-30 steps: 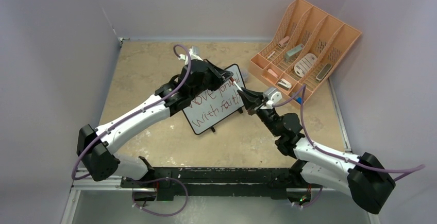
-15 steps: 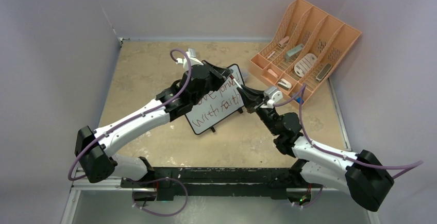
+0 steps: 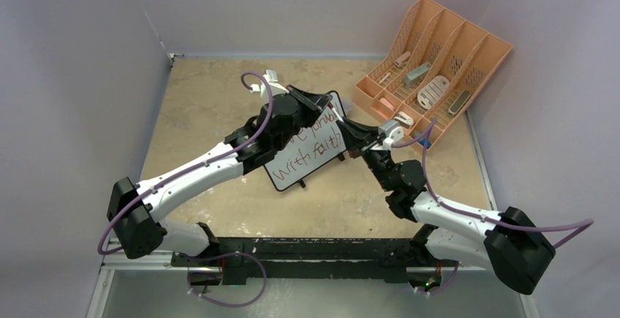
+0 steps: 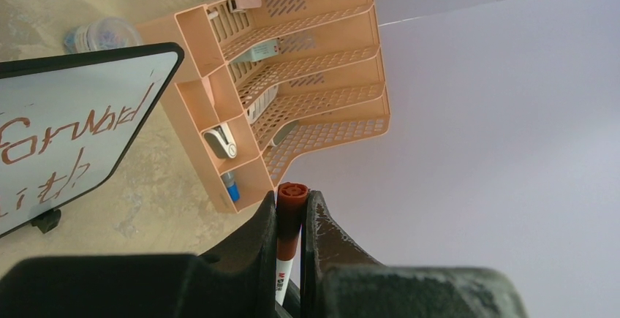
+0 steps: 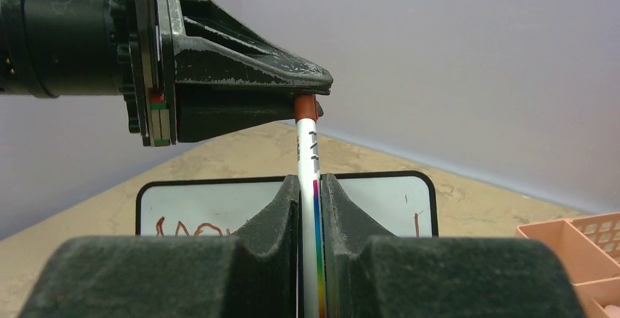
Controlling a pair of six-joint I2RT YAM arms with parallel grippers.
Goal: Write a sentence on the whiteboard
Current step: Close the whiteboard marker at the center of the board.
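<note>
The clear tabletop beside the whiteboard is below my right gripper and back from it, so my right gripper will next move the capped marker back and down to release it.
The whiteboard (image 3: 307, 159) stands tilted at the table's middle, with red handwriting on it; it also shows as the whiteboard (image 4: 66, 128) and the whiteboard (image 5: 380, 201). Above its far right corner both grippers hold one marker (image 5: 308, 150). My left gripper (image 4: 292, 195) is shut on the marker's red cap (image 4: 292, 199). My right gripper (image 5: 310, 180) is shut on the white barrel, rainbow stripe showing. From above, the left gripper (image 3: 327, 106) and the right gripper (image 3: 349, 129) meet tip to tip.
A peach slotted organizer (image 3: 439, 62) with several small items stands at the back right, close behind the right gripper. Grey walls close in the table at the left, back and right. The left forearm (image 3: 212, 164) crosses the board's left side.
Both grippers, still joined on the marker, have shifted slightly back and to the right. The left arm now hides more of the board's top line of writing.
</note>
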